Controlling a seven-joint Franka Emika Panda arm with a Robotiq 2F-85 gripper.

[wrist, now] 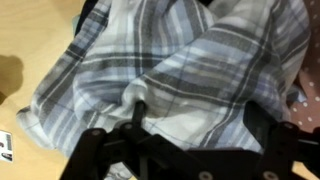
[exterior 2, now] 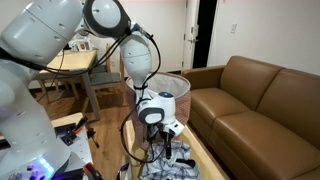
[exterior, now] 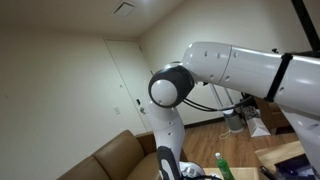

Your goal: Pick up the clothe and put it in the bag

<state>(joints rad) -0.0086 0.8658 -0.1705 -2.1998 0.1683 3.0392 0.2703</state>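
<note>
Next, my gripper moves down into the cloth and closes there, as its wide-open fingers are still above the cloth's bulging folds (exterior 2: 167, 167) (wrist: 194, 103).
The cloth (wrist: 180, 50) is a crumpled grey, white and blue plaid garment that fills the wrist view. It lies on a light wooden tabletop (wrist: 30, 40). In an exterior view it shows at the bottom edge (exterior 2: 160, 168), under the gripper (exterior 2: 167, 148). In the wrist view my gripper (wrist: 200, 118) is above the cloth with its two black fingers wide apart and a fold of the fabric bulging below them. A pink dotted hamper (exterior 2: 173, 90) stands behind the arm, beside the sofa.
A brown leather sofa (exterior 2: 250, 100) runs along one side and also shows in an exterior view (exterior: 110, 158). A wooden desk (exterior 2: 70, 65) with clutter stands behind the arm. A green bottle (exterior: 220, 162) stands near the gripper. A pink dotted item (wrist: 306, 100) lies at the cloth's edge.
</note>
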